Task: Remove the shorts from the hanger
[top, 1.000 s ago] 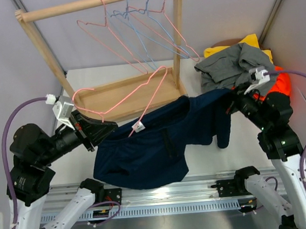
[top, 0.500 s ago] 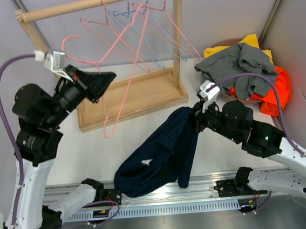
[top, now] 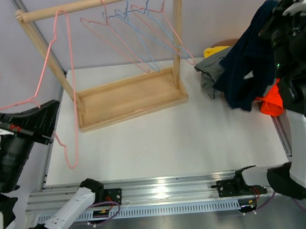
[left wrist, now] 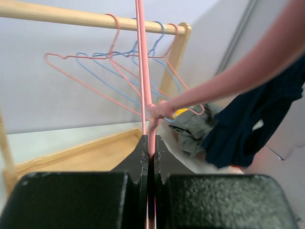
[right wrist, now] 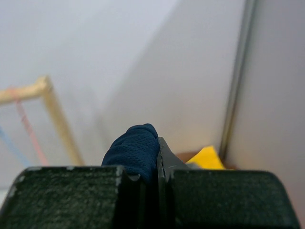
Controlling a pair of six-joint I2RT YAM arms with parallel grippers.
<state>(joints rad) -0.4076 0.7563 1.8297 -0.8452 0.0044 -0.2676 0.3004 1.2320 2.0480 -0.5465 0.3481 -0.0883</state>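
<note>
My right gripper holds the navy shorts (top: 245, 65), which hang free of any hanger, so I will next lower it over the pile of grey, orange and yellow shorts (top: 215, 49) and release them.
My left gripper (top: 47, 115) is shut on the wire of a bare pink hanger (top: 68, 85) and holds it up at the table's left edge. In the left wrist view the fingertips (left wrist: 143, 145) pinch that pink wire (left wrist: 140, 71). My right gripper (top: 280, 16) is shut on the navy shorts (top: 245, 65) and holds them high at the far right, so they hang over a pile of grey shorts (top: 208, 70), orange shorts (top: 272, 104) and yellow shorts (top: 215, 49). The right wrist view shows navy cloth (right wrist: 136, 148) bunched between the jaws. Light blue shorts are out of view.
A wooden rack (top: 129, 98) stands at the back centre. Its top bar (top: 93, 2) carries several empty pink and blue wire hangers (top: 134, 35). Grey walls close in the left and right sides. A metal rail (top: 166, 191) runs along the near edge.
The navy shorts have come off the pink hanger. My right arm lifted them up and right over the pile. My left arm swung the bare hanger to the left edge.
</note>
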